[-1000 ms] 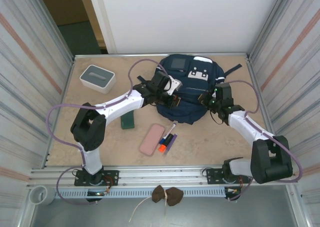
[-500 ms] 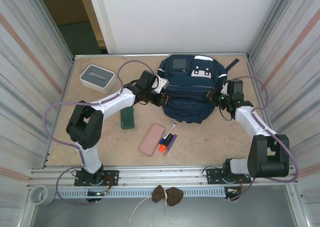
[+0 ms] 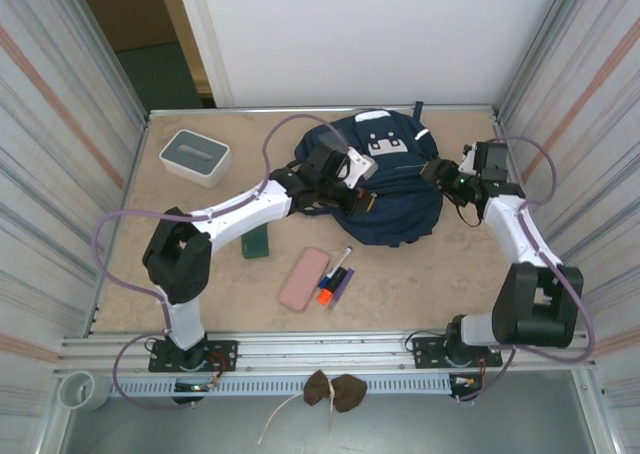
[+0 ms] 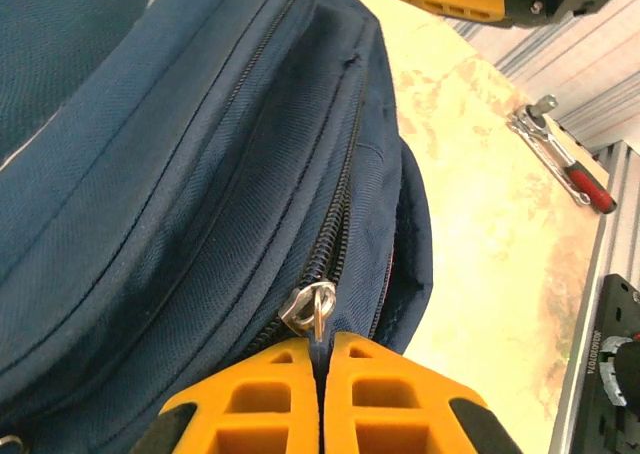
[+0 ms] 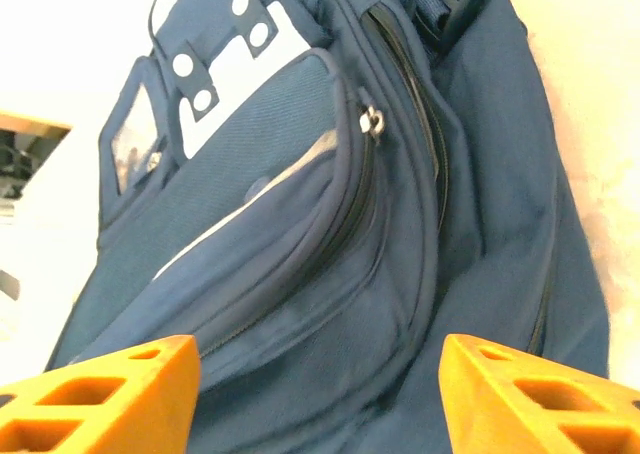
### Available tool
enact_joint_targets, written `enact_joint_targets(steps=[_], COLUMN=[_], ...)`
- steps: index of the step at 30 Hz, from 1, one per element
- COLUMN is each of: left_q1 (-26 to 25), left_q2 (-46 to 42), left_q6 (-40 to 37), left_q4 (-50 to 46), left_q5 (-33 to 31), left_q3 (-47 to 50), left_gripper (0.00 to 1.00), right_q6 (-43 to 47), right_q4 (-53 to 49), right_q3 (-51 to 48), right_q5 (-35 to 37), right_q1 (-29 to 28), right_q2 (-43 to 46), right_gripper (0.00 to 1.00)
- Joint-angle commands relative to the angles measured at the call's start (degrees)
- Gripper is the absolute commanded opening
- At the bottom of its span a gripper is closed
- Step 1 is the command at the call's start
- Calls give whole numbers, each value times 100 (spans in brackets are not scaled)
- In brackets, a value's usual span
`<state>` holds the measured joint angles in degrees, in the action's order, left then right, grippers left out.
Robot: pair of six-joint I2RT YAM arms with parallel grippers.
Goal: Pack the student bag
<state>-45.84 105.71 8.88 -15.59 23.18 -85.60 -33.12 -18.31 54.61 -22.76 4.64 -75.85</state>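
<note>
My left gripper draws the zipper pull along the still closed part of the zipper next, toward the bag's side by the white-and-grey box, and releases it there.
The student bag [image 3: 400,189], navy with white patches, lies bunched at the back middle of the table. My left gripper [image 3: 362,196] sits on its left side. In the left wrist view the left gripper [image 4: 322,346] is shut on the zipper pull, with the metal slider [image 4: 308,307] just ahead of its tips on a closed zipper. My right gripper [image 3: 436,170] is at the bag's right edge. In the right wrist view the right gripper [image 5: 318,364] stands open, its orange fingertips [image 5: 140,374] wide apart over the bag's [image 5: 300,224] front pocket, holding nothing.
A white-and-grey box [image 3: 195,156] stands at the back left. A dark green block [image 3: 257,240], a pink case [image 3: 304,278] and some markers [image 3: 335,274] lie in front of the bag. A red-handled tool [image 4: 560,159] lies by the rail.
The right gripper has opened, let go of the bag and drawn back to the right. The left gripper moved right again with the zipper pull. The bag has turned and bunched up.
</note>
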Motion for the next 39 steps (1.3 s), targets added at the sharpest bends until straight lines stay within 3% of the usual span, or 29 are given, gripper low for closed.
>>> enact_joint_targets(steps=[1,8,14,17,21,25,33,39], left_q1=[-112,-166,-179,-197,-188,-25,947,1576], left_q2=[89,125,134,122,52,-201,-803,-429], left_q6=[-55,-90,-89,-138,-241,-304,-283,-286], left_q4=[110,83,98,101,33,-6,304,390], left_q5=[269,188,196,204,62,-134,-341,-959], left_q3=[-342,-256,-203,-147,-9,346,1526,1415], left_gripper=[0,0,0,0,0,0,0,0], right_q6=[-248,-804,-1219,-1294,-1087,-801,-492,-533], right_q4=[-109,411,845,1090,1066,885,783,876], right_q3=[-388,-732,-943,-1003,-896,-890,-901,-784], right_q5=[-277,-269,303,542,844,1109,484,92], right_q1=[-63,-728,-1253,-1264,-1214,-1033,-614,-686], right_q2=[592,665,513,437,402,536,598,506], right_gripper=[72,74,67,52,21,4,0,0])
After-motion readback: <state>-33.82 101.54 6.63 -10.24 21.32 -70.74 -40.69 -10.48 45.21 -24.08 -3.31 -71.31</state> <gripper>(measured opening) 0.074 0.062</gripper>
